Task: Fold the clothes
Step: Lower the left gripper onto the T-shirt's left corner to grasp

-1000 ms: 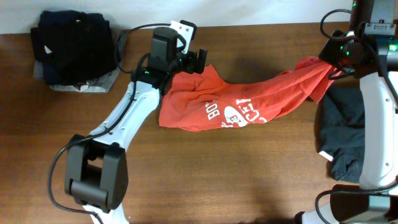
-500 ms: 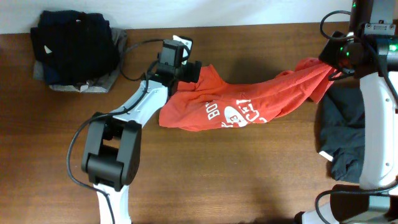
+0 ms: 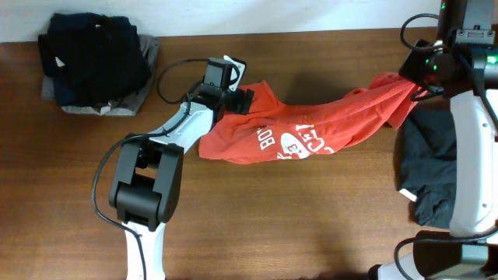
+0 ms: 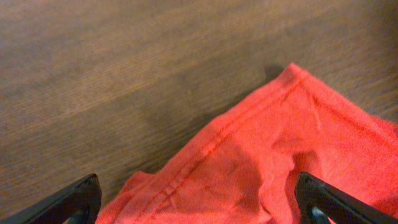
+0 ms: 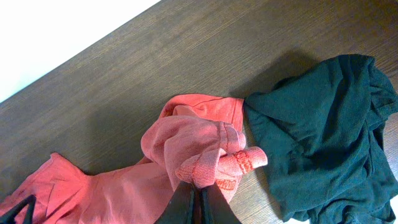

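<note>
Next, my left gripper moves down onto the shirt's hemmed red edge (image 4: 186, 167) beside the corner and closes. That edge lies below it, between its spread fingers.
The clothes, one red-orange T-shirt (image 3: 303, 128) with white lettering, lie stretched across the middle of the table. My left gripper (image 3: 237, 95) hovers open over the shirt's upper left corner. In the left wrist view the hemmed red corner (image 4: 280, 162) lies between the spread fingers of the left gripper (image 4: 199, 208), and the cloth is not pinched. My right gripper (image 3: 416, 78) is shut on the shirt's bunched right end. The right wrist view shows that bunched end (image 5: 205, 152) clamped in the closed jaws of the right gripper (image 5: 198, 194) and lifted off the table.
A dark green garment (image 3: 428, 167) lies crumpled at the right edge, just beside the held end (image 5: 323, 130). A pile of navy and grey garments (image 3: 97, 58) sits at the back left corner. Bare brown wood (image 3: 296, 225) runs along the front.
My left gripper has moved down, coming over the shirt's upper left corner, still open. The right gripper and the shirt have not moved.
</note>
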`<state>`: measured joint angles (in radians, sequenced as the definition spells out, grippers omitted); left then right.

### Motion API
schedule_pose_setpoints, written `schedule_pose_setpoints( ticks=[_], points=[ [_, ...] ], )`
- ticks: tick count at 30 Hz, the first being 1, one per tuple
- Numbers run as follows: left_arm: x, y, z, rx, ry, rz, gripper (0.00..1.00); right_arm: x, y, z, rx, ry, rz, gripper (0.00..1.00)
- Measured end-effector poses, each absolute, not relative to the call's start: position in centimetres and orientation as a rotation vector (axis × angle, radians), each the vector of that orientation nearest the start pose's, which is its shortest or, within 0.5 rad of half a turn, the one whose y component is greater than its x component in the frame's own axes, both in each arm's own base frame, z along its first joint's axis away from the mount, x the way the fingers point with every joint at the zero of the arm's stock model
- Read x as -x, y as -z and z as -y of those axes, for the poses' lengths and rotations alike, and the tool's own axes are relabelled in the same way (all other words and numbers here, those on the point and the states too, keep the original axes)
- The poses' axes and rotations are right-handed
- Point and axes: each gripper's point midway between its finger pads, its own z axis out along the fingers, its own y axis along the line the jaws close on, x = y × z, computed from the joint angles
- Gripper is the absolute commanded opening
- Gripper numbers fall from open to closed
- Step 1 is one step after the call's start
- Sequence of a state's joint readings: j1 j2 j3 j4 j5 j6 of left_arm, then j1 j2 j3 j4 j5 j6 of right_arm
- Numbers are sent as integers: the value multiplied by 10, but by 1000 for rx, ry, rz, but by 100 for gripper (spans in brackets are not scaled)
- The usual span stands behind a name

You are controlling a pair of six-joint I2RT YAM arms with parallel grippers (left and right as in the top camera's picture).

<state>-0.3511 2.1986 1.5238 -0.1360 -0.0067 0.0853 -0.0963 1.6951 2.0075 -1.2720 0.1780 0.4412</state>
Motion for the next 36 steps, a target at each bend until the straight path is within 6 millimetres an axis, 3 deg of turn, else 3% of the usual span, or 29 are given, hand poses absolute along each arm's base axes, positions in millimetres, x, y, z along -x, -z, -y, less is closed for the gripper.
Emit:
schedule_pose_setpoints(
  ticks=[11,13,20,28,31,36],
  points=[
    [-537,-40,196,-547,108,-2333,94,-398,-306,69,-739,91,-2422,5],
    [-537,-40,196,-548,108,-2332,90,-398,-306,69,-739,91,-2422,4],
    [-537,-39,196,-553,106,-2333,89,-398,-306,69,-738,91,-2422,5],
    [-535,-13,191,-555,101,-2375,89,-398,-306,69,-738,91,-2422,4],
    [-536,-12,192,-558,102,-2372,77,-398,-306,69,-738,91,-2422,5],
    [-536,-12,192,-561,105,-2371,42,-398,-306,69,-738,91,-2422,4]
  ],
)
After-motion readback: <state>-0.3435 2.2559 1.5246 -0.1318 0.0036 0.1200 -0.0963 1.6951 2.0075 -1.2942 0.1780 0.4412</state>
